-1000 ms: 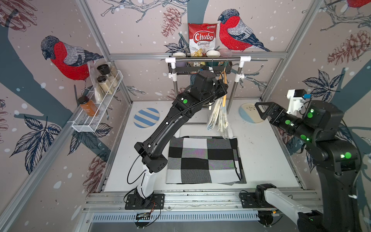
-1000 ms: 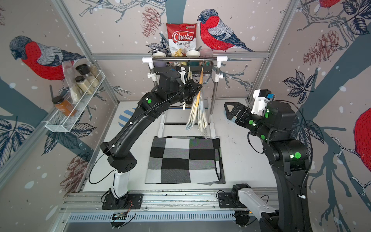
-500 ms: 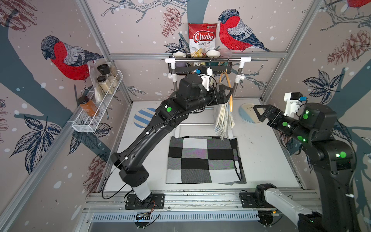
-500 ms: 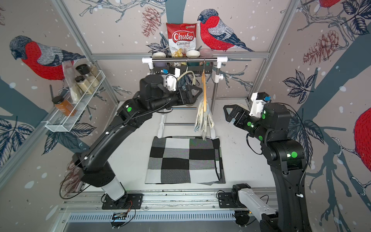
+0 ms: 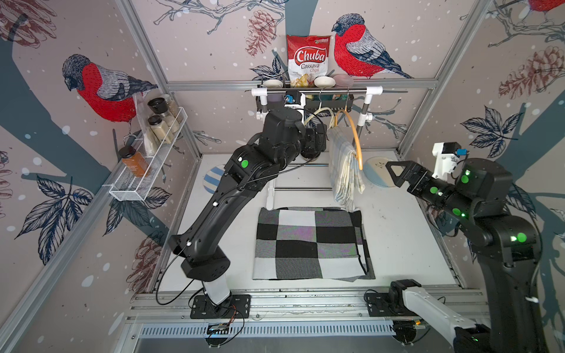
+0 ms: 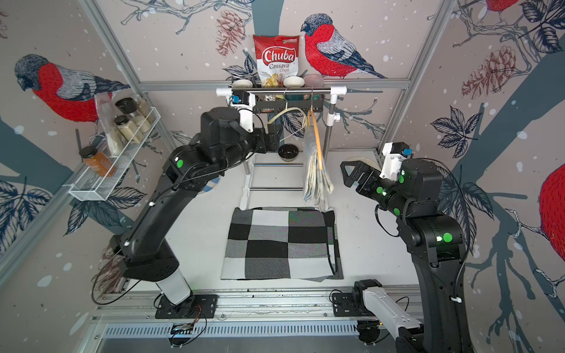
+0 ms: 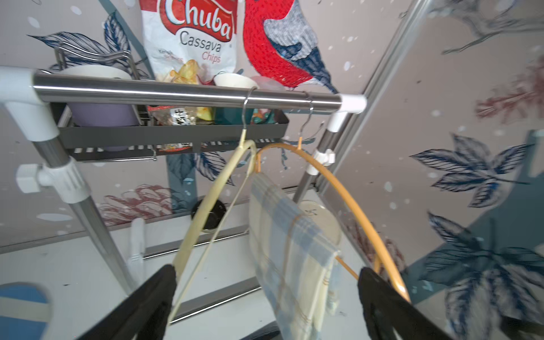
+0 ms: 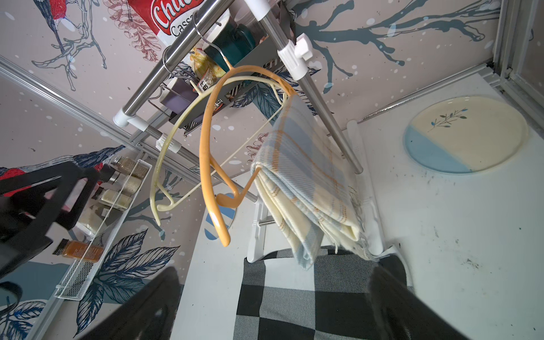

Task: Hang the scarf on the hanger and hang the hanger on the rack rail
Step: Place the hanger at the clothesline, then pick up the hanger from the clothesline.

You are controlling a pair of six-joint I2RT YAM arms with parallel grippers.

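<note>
I should move my left gripper away from the orange hanger (image 6: 318, 143) onto the cream hanger's near arm (image 6: 275, 117), as that orange hanger runs past one finger and the arm lies beside the other.
The scarf (image 5: 347, 171) (image 6: 316, 177), a folded cream and pale-blue plaid cloth, hangs draped over the bar of the orange hanger (image 5: 356, 137) (image 6: 318, 143). That hanger is hooked on the steel rail (image 5: 315, 90), with an empty cream hanger (image 5: 318, 113) beside it. My left gripper (image 5: 319, 137) (image 7: 266, 272) is open just left of the scarf (image 7: 291, 250) and holds nothing. The orange hanger (image 7: 353, 200) runs past one finger. My right gripper (image 5: 394, 174) (image 8: 276, 272) is open to the right, apart from the scarf (image 8: 306, 182).
A black-and-white checked cloth (image 5: 312, 241) lies flat on the table under the rail. A cream-and-blue plate (image 5: 377, 174), a striped plate (image 5: 211, 180) and a black bowl (image 6: 288, 152) sit at the back. A wire shelf of jars (image 5: 146, 159) is on the left wall.
My left gripper has opened and let go of the orange hanger, then drawn back to the left. The hanger with the scarf now hangs free. The right arm shifted slightly.
</note>
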